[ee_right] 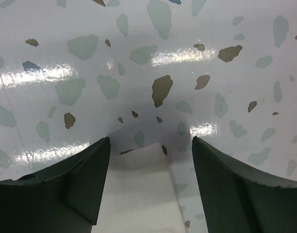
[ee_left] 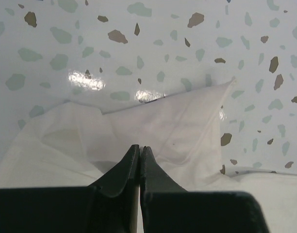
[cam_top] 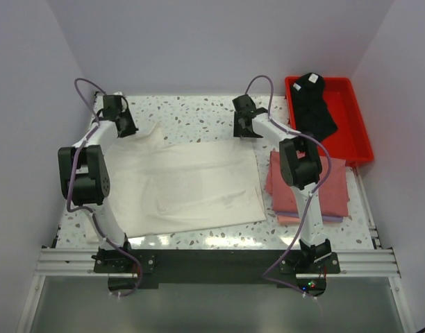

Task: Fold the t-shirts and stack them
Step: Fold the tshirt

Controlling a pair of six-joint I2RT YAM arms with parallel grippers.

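Observation:
The shirt's far side still lies unfolded, so the robot's left gripper will next carry the shirt's pinched far corner up and back toward the base, over the shirt's near part, and let go of it there.
A white t-shirt (cam_top: 185, 184) lies spread flat on the speckled table; no red print shows on it. My left gripper (cam_top: 126, 127) is at its far left corner. In the left wrist view its jaws (ee_left: 140, 147) are shut, with a pale strip of cloth between them and the shirt (ee_left: 177, 121) just beyond. My right gripper (cam_top: 246, 130) is open at the far right corner, which (ee_right: 139, 194) lies between its fingers (ee_right: 151, 140). Pink folded t-shirts (cam_top: 332, 191) are stacked at the right, partly under my right arm. A black t-shirt (cam_top: 313, 104) lies in the tray.
A red plastic tray (cam_top: 355, 121) stands at the far right corner. Purple walls close in the table on three sides. Bare speckled tabletop (cam_top: 192, 114) shows between the two grippers, beyond the shirt.

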